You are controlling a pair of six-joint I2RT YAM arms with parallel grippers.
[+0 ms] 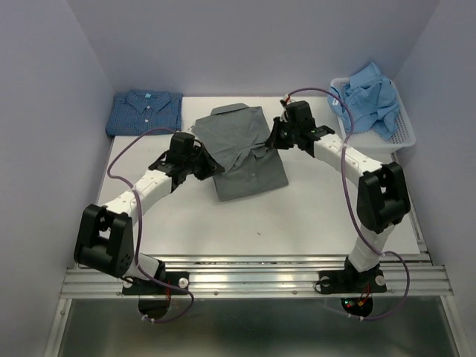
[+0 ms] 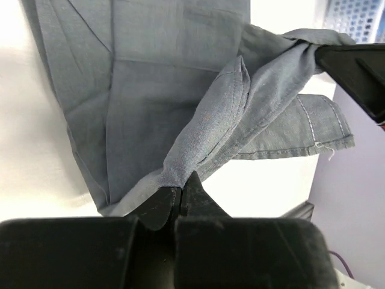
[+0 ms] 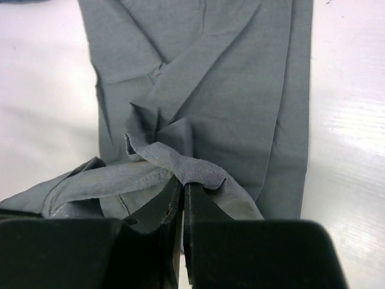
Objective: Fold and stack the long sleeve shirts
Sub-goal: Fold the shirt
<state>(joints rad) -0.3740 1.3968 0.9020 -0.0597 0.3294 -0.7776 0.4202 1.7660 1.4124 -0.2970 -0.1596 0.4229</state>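
Note:
The bottom hem is stretched above the shirt. My left gripper next needs to go down and outward to the grey shirt's side edge [image 1: 220,178] [image 2: 114,183] and let go of the hem there.
The plain grey shirt [image 1: 249,167] lies partly folded in the middle of the table, collar toward the back. Its bottom hem [image 1: 242,151] is stretched above it between both grippers. My left gripper [image 1: 211,158] is shut on the hem's left end, the cloth [image 2: 204,129] pinched at its tips [image 2: 179,191]. My right gripper [image 1: 274,140] is shut on the other end, with cloth [image 3: 192,168] draped over its tips [image 3: 183,188]. The dark blue dotted shirt [image 1: 146,111] sits folded at the back left. The light blue shirt [image 1: 368,97] lies crumpled in the basket.
A white mesh basket [image 1: 405,134] stands at the back right corner against the wall. Walls close in the table on the left, back and right. A metal rail [image 1: 253,271] runs along the near edge by the arm bases.

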